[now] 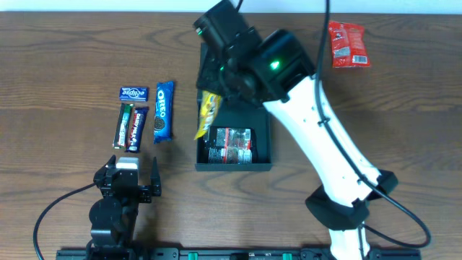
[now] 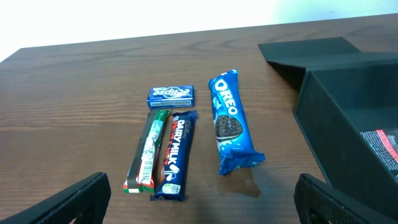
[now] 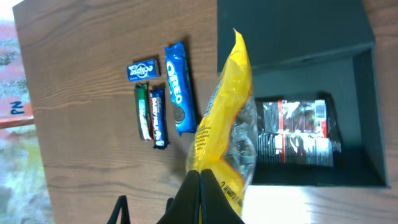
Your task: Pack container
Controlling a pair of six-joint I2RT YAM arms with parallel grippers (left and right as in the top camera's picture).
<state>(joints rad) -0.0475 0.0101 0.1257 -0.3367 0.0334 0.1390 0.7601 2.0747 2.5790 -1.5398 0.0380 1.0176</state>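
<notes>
The yellow snack packet still hangs above the container's side by the Oreo pack, so my right gripper will lower it into the container point(image 3: 263, 93) beside that side next.
The container point(image 1: 242, 120) is a dark open box in the middle of the table, its lid flap point(image 3: 292, 25) folded back. A red, black and white packet point(image 1: 229, 144) lies inside it. My right gripper point(image 3: 200, 177) is shut on the end of a yellow snack packet point(image 3: 227, 118). That packet point(image 1: 208, 114) hangs over the container's left wall. My left gripper point(image 1: 132, 177) stands open near the front edge, nothing between its fingers point(image 2: 81, 199). It is to the left of the container point(image 2: 323, 130).
Left of the box lie an Oreo pack point(image 1: 164, 110), a blue Eclipse box point(image 1: 133, 93), a Dairy Milk bar point(image 1: 136, 128) and a green, white and red bar point(image 1: 125, 125). A red packet point(image 1: 348, 43) lies at the back right.
</notes>
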